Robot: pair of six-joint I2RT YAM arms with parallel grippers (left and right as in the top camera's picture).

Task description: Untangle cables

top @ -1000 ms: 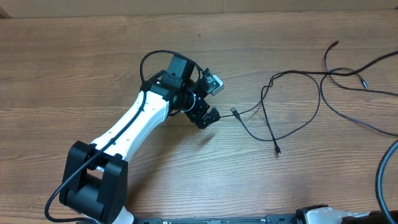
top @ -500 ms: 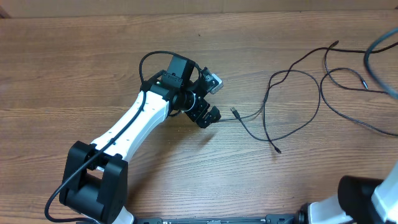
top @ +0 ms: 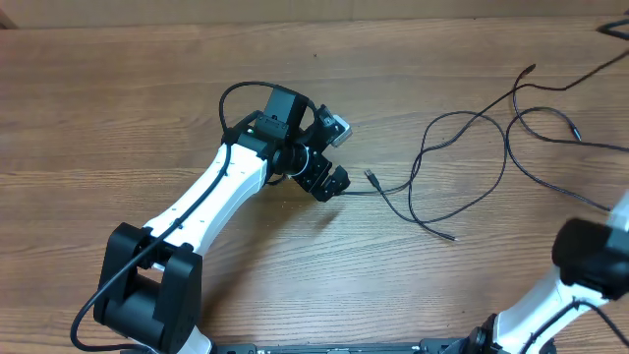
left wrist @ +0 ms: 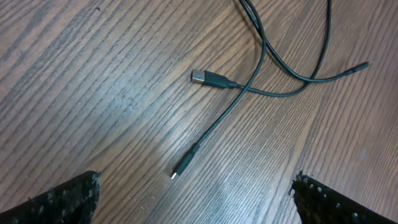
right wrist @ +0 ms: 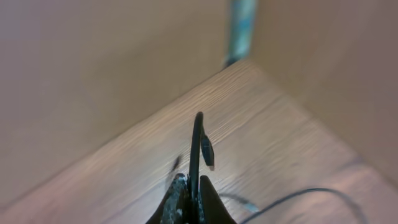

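Observation:
My right gripper goes to the left in the overhead view next, over the tangle's far bend (top: 527, 75), and releases the held cable, which is stretched past the loops.
The cables (top: 462, 162) are thin black cords lying in crossed loops on the wooden table (top: 118, 98), right of centre. My left gripper (top: 346, 157) hovers just left of them, open and empty. In the left wrist view, that gripper (left wrist: 199, 202) stands wide over bare wood, with a USB plug (left wrist: 205, 78) and a small silvery-tipped plug (left wrist: 181, 168) ahead of it. My right gripper (right wrist: 189, 190) is shut on one cable (right wrist: 197, 143), whose plug end (right wrist: 207, 152) dangles above the pinch. Its arm (top: 590, 258) shows at the lower right.
A loose cord end (top: 447, 236) lies toward the front of the tangle. Cable strands run off the right edge (top: 590, 147). The left arm's white body (top: 211, 202) crosses the table's left half. A wall rises behind the table's far edge (right wrist: 124, 74).
The right arm has come down into the overhead view at the lower right, lowering its cable. The right-hand strands shifted and the loose cord end slid right. The left arm stayed still.

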